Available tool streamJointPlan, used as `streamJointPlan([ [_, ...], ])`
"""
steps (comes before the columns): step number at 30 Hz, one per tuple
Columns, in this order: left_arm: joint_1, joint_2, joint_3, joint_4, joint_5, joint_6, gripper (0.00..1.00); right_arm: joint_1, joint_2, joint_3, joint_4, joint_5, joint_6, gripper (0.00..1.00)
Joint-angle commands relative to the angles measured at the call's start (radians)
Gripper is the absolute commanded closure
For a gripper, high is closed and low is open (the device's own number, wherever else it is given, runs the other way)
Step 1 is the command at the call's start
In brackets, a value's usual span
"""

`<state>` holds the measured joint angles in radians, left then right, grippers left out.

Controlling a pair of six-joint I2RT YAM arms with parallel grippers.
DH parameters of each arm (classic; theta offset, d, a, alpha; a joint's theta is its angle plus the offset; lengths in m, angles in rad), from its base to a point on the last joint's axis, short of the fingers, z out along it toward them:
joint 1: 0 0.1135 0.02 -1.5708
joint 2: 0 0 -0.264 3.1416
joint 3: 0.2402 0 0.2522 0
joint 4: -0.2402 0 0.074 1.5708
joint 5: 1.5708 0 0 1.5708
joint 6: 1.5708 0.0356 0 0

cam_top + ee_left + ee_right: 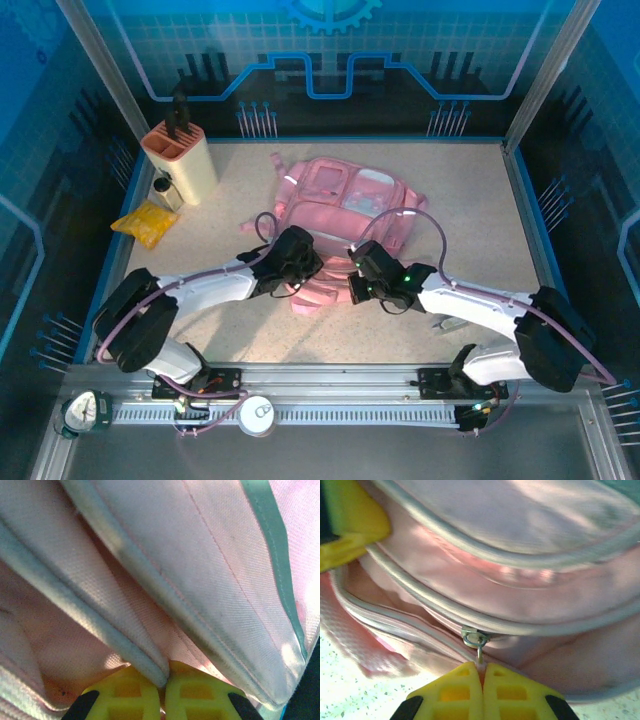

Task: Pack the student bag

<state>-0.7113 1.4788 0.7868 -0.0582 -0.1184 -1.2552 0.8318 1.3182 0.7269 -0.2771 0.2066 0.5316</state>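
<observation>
My right gripper should pull the tab outward to the bag's side, along the seam, away from my left gripper, then release it.
The student bag [345,200], a soft pink backpack, lies flat in the middle of the table. My left gripper [300,262] is at its near left edge. In the left wrist view the yellow fingers [130,697] are shut on a piped fold of the bag's fabric [150,665]. My right gripper [357,282] is at the bag's near right edge. In the right wrist view the right gripper [481,672] is shut on the pull tab of a metal zipper slider [474,638]. A yellow finger of the left gripper [350,525] shows at the top left of that view.
A beige holder [183,160] with a dark tool in it stands at the far left, with a small jar [167,190] and a yellow packet [147,222] in front of it. A small grey object [447,322] lies beside the right arm.
</observation>
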Motion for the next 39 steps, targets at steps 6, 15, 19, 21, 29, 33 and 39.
streamJointPlan([
  [6, 0.093, -0.139, -0.054, -0.171, -0.124, 0.142, 1.0, -0.105, -0.07, -0.02, -0.146, 0.039, -0.024, 1.0],
  [15, 0.182, -0.215, -0.053, -0.229, -0.053, 0.274, 1.0, -0.201, -0.02, 0.022, -0.12, 0.09, -0.063, 1.0],
  [19, 0.221, -0.23, -0.051, -0.261, -0.026, 0.307, 1.0, -0.274, 0.017, 0.053, -0.075, 0.068, -0.081, 1.0],
  [21, 0.242, -0.239, -0.056, -0.262, -0.014, 0.316, 1.0, -0.306, 0.034, 0.073, -0.072, 0.054, -0.092, 1.0],
  [29, 0.286, -0.244, -0.036, -0.291, 0.042, 0.356, 1.0, -0.382, 0.104, 0.145, -0.063, -0.033, -0.102, 1.0],
  [33, 0.286, -0.244, -0.025, -0.278, 0.08, 0.357, 1.0, -0.367, 0.073, 0.134, -0.054, -0.079, -0.1, 1.0],
  [39, 0.278, -0.311, -0.026, -0.28, 0.096, 0.385, 0.51, -0.373, 0.019, 0.199, -0.129, -0.252, -0.094, 0.63],
])
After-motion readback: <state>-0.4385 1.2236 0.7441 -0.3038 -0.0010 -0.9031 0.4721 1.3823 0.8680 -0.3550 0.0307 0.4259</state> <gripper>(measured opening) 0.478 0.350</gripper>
